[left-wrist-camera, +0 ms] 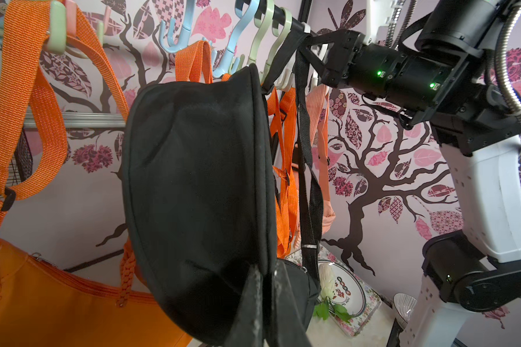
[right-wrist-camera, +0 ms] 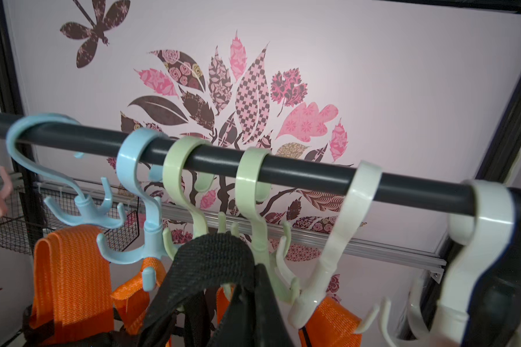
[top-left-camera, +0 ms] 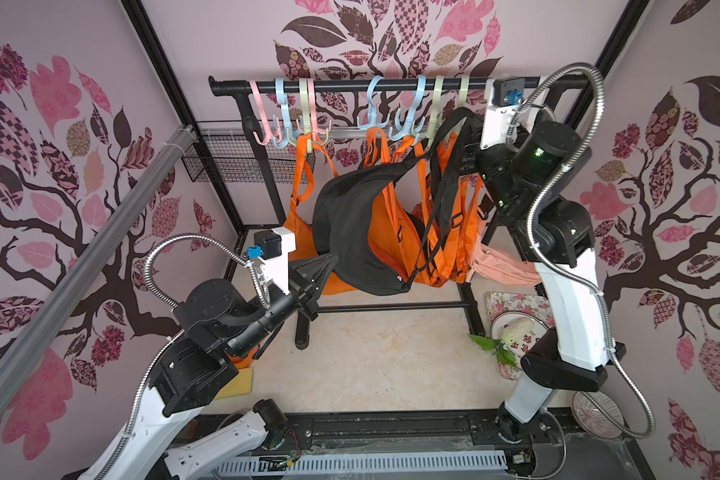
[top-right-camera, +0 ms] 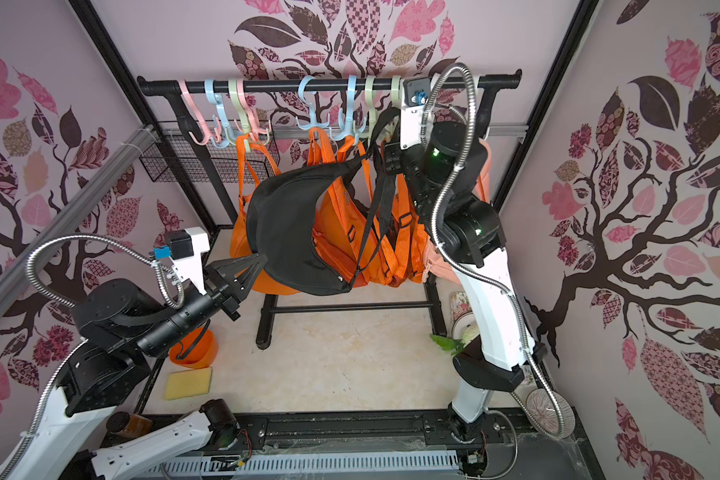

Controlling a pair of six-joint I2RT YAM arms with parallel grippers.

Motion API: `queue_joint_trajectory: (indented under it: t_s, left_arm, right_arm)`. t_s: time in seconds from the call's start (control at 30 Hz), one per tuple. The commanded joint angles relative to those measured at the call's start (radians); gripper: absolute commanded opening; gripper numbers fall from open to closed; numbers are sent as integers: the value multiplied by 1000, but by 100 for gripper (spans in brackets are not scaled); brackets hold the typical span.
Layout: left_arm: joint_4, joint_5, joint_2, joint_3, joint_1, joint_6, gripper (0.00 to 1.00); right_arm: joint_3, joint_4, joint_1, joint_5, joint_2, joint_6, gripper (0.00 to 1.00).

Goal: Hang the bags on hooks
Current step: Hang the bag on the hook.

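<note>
My right gripper moves down past the pegs of the green hook beside the blue one next to release the bag's strap, since the strap's loop is held up there.
The black bag [top-left-camera: 350, 224] [top-right-camera: 287, 224] [left-wrist-camera: 199, 180] hangs slanted in front of the rail [top-left-camera: 341, 83]. My left gripper [top-left-camera: 329, 257] [top-right-camera: 262, 259] [left-wrist-camera: 263, 273] is shut on its lower edge. My right gripper [top-left-camera: 468, 139] [top-right-camera: 385, 149] [right-wrist-camera: 253, 276] is shut on the bag's black strap [right-wrist-camera: 211, 252], holding its loop up at the prongs of a green hook [right-wrist-camera: 253, 210] [top-left-camera: 437, 99]. Whether the strap rests on a prong I cannot tell. A white hook [right-wrist-camera: 337, 240] hangs just beside it.
Orange bags [top-left-camera: 308, 174] [top-left-camera: 395, 224] hang from other hooks, and a pink bag [top-left-camera: 499, 266] hangs behind my right arm. A wire basket [top-left-camera: 225, 162] is at the back left. A flowered plate [top-left-camera: 512, 328], an orange bowl [top-right-camera: 194, 349] and a yellow sponge [top-right-camera: 188, 382] lie below.
</note>
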Motion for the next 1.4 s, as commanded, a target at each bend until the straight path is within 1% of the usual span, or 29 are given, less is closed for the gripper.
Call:
queue_joint_trajectory:
  t_s: [0.0,0.1,0.27,0.37,0.47,0.57,0.73,0.83,1.03,1.2,1.33,1.37]
  left_arm:
    - [41,-2,9,61,-6,17,0]
    - [50,-11,15,64,-15,22,0]
    - [61,-63,2,65,-55,42,0]
    - [64,-97,4,72,-83,61,0]
    - [49,-104,22,85,-87,68,0]
    - [38,-109,40,86,-87,67,0]
    - [23,-137,49,58,-88,56,0]
    - [27,-143,48,22,-87,36,0]
    - [38,-160,17,-86,-87,-12,0]
    - [58,-167,-24,-211,-87,-73,0]
    - [52,-193,-42,-256,-87,-92,0]
    - [47,-203,-48,-260,-87,-93,6]
  right_arm:
    - [39,34,-30,-9,40,-11,0]
    - [83,25,-31,-37,73,-15,0]
    - [66,67,-31,-61,71,-20,0]
    - [67,80,-34,-54,84,-29,0]
    - [67,53,-46,-60,105,-22,0]
    - [66,9,-87,-99,124,22,0]
    - [15,-40,-108,-109,125,46,0]
    - [-54,-53,-109,-107,102,66,0]
    - [-305,34,-110,-99,-21,101,0]
    - [-505,100,-110,-100,-127,120,0]
    - [-596,137,-110,-104,-184,123,0]
    - [-606,141,-110,-105,-192,126,0]
